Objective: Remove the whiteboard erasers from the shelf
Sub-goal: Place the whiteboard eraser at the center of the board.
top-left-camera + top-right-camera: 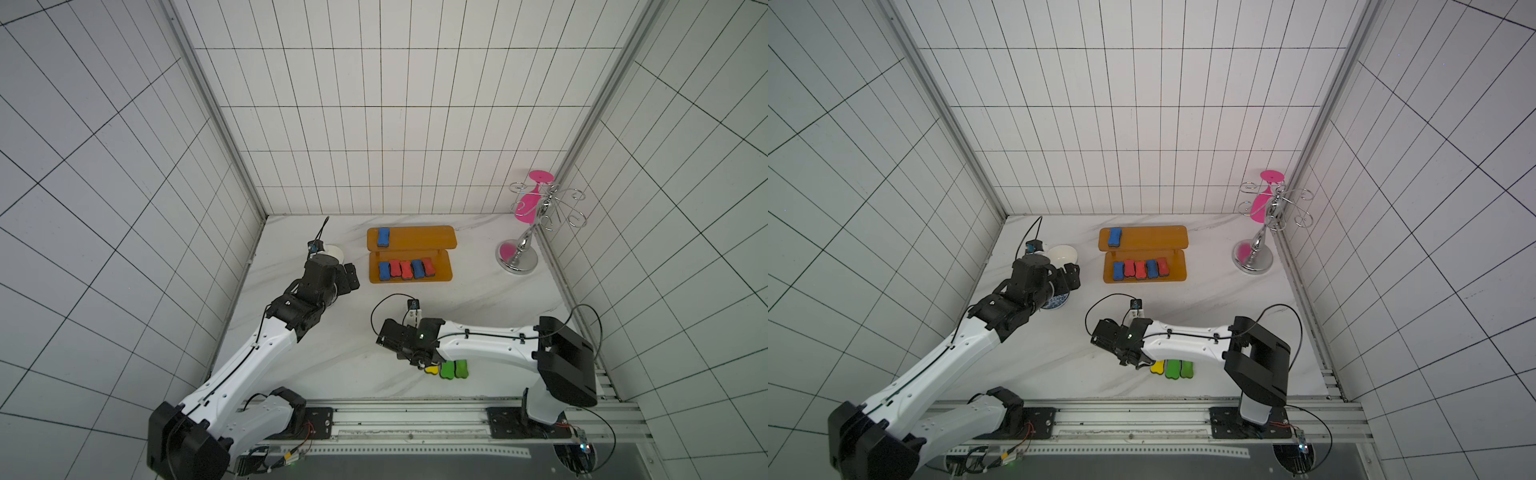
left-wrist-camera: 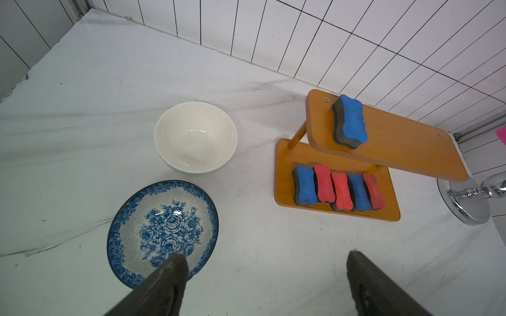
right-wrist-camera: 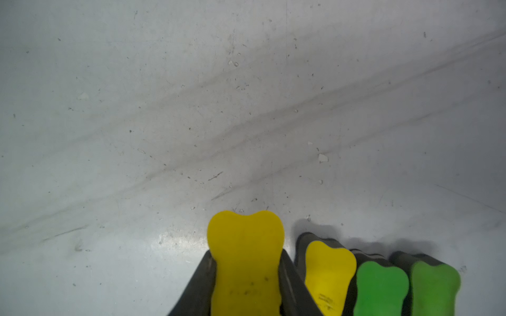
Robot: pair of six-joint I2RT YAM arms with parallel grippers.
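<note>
The bare tabletop (image 1: pixel 1143 372) (image 3: pixel 289 239) next to the lying yellow eraser is under my right gripper. My right gripper will go down to that free end of the row next and let go.
The orange shelf (image 1: pixel 424 237) (image 2: pixel 397 145) stands at the back of the table. One blue eraser (image 1: pixel 382 237) (image 2: pixel 351 120) lies on its upper board. A row of blue and red erasers (image 1: pixel 405 269) (image 2: pixel 339 190) fills the lower board. My left gripper (image 1: pixel 351 276) (image 2: pixel 265 258) hangs open and empty to the left of the shelf. Near the table's front, my right gripper (image 1: pixel 422 363) (image 3: pixel 245 253) is shut on a yellow eraser (image 3: pixel 245 235). Beside it on the table lie another yellow eraser (image 3: pixel 328 273) and two green ones (image 1: pixel 455 370) (image 3: pixel 380 287).
A white bowl (image 2: pixel 195 136) and a blue-flowered plate (image 2: pixel 161 229) sit under and beside my left gripper. A silver wire rack (image 1: pixel 519 257) holding a pink glass (image 1: pixel 528 203) stands in the back right corner. Tiled walls enclose three sides.
</note>
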